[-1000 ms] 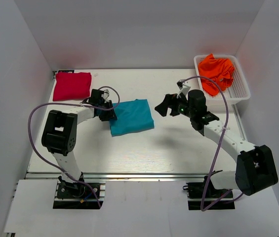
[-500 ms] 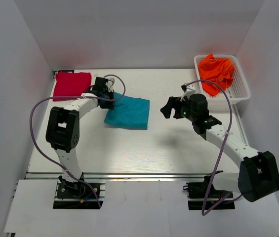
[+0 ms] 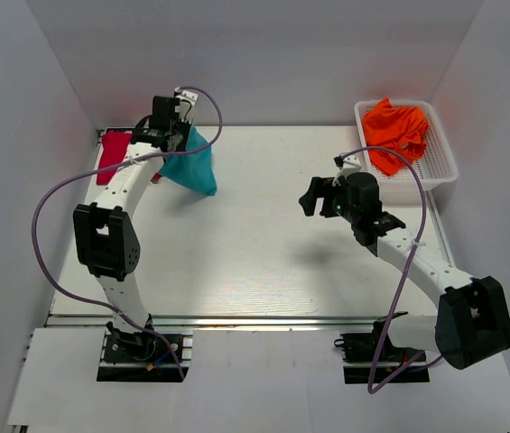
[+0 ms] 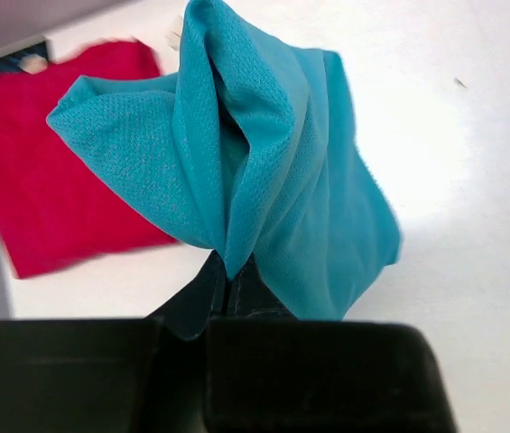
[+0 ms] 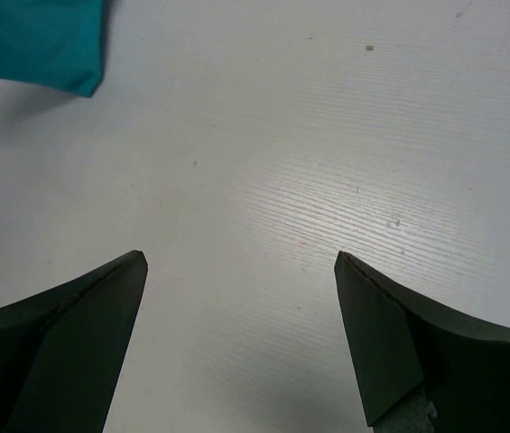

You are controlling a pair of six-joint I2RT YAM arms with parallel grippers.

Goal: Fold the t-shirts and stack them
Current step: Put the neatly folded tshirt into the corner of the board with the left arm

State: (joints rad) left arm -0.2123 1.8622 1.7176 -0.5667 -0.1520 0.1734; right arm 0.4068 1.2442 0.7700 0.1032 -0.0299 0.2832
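Observation:
The teal t-shirt should next go to the left in the top view and down over the folded red t-shirt (image 3: pixel 113 155) (image 4: pixel 51 194), which lies flat. My left gripper will release it there.
The teal t-shirt (image 3: pixel 191 165) hangs bunched in the air at the back left, pinched by my left gripper (image 3: pixel 171 135), which is shut on its fabric (image 4: pixel 264 171). Just left of it the folded red t-shirt (image 3: pixel 113 155) lies flat on the table, partly hidden by the left arm; in the left wrist view the red t-shirt (image 4: pixel 51 194) shows behind the teal one. An orange t-shirt (image 3: pixel 396 129) sits crumpled in the basket. My right gripper (image 3: pixel 311 196) hovers open over bare table at centre right, nothing between its fingers (image 5: pixel 74 316).
A white mesh basket (image 3: pixel 441 158) stands at the back right corner. Grey walls close in the table on the left, back and right. A purple cable (image 3: pixel 51 225) loops off the left arm.
My left gripper has lifted the teal t-shirt off the table and carried it back and left toward the red one. The right arm barely moved.

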